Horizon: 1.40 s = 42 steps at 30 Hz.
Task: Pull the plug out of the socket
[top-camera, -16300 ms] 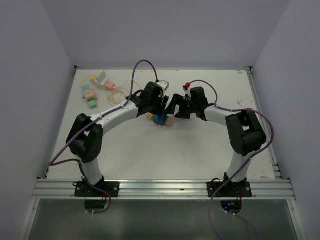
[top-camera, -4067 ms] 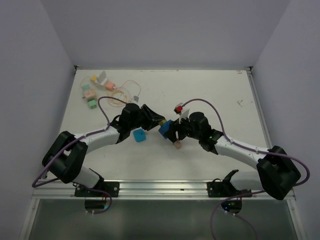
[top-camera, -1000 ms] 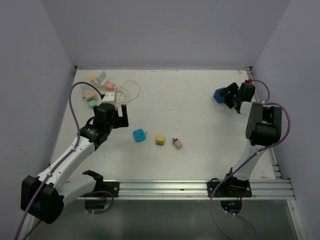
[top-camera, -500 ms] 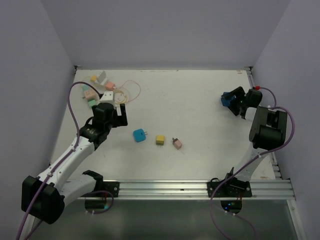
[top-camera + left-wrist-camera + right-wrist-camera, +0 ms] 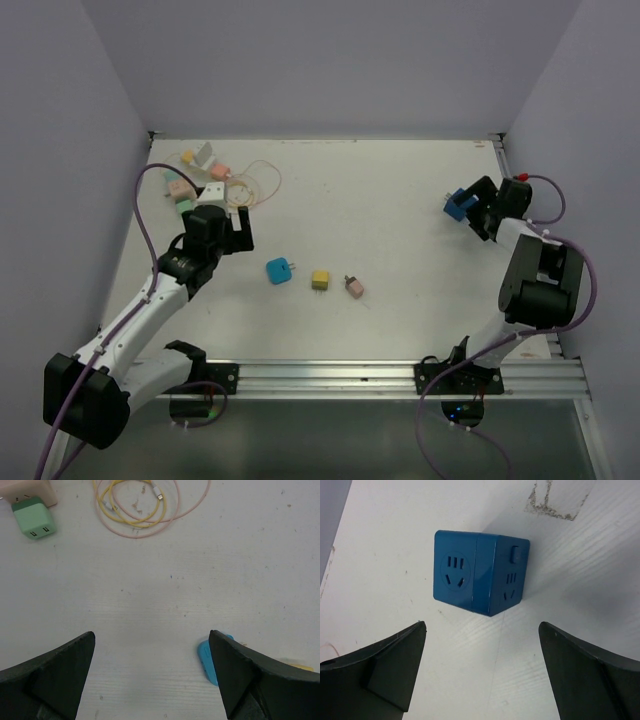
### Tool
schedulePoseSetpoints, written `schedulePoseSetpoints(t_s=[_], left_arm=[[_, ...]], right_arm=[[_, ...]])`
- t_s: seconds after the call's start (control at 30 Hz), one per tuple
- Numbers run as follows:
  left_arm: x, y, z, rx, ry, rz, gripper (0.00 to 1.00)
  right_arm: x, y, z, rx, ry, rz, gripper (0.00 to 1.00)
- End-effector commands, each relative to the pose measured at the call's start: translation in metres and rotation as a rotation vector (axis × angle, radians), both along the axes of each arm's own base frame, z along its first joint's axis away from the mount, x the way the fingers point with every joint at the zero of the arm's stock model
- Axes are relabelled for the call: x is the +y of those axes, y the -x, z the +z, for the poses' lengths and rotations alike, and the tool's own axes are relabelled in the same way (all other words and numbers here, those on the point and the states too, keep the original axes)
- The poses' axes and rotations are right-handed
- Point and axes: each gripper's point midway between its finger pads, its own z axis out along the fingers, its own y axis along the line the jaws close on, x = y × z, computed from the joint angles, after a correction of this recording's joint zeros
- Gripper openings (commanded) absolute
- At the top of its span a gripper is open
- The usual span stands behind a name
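Note:
Next, my left gripper moves outward and down onto the pink block [image 5: 181, 189] [image 5: 39, 490], as it lies outward beyond the green charger, to the gripper's left in the top view.
The dark blue cube socket [image 5: 457, 203] sits on the white table at the far right with no plug in it. In the right wrist view the socket [image 5: 480, 586] lies just ahead of my right gripper [image 5: 482, 625], which is open and empty with the socket outside the jaws. My right gripper [image 5: 474, 209] is right next to the socket. A light blue plug [image 5: 279, 270], a yellow plug [image 5: 320, 280] and a pink plug [image 5: 353, 286] lie loose mid-table. My left gripper [image 5: 243, 232] is open and empty, left of the light blue plug [image 5: 209, 657].
A cluster of small chargers [image 5: 185, 190] and coiled yellow and pink cables [image 5: 245, 185] lies at the far left; the cables [image 5: 145, 502] and a green charger [image 5: 33, 522] show ahead of my left gripper [image 5: 151, 635]. Walls close the table on three sides.
My right gripper carried the socket well to the right and slightly toward the far side, set it down and opened. The left arm has moved out to the left.

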Motion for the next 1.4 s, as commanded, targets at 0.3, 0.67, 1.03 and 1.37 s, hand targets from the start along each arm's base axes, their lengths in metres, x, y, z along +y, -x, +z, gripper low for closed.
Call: schedulePoseSetpoints(t_s=[0.3, 0.67, 1.03, 1.37], left_arm=[[-0.002, -0.011, -0.003, -0.002, 0.065, 0.023, 0.99], [0.023, -0.036, -0.003, 0.052, 0.107, 0.184, 0.99], [0.128, -0.125, -0.003, 0.024, 0.101, 0.528, 0.98], [0.189, -0.205, -0.020, 0.080, -0.066, 0.524, 0.97]], right_arm=[[0.092, 0.024, 0.091, -0.068, 0.225, 0.241, 0.99], [0.274, 0.088, 0.088, -0.130, 0.283, 0.854, 0.99], [0.316, 0.156, 0.082, -0.227, 0.211, 1.129, 0.99], [0.316, 0.168, 0.080, -0.267, 0.217, 1.188, 0.99]])
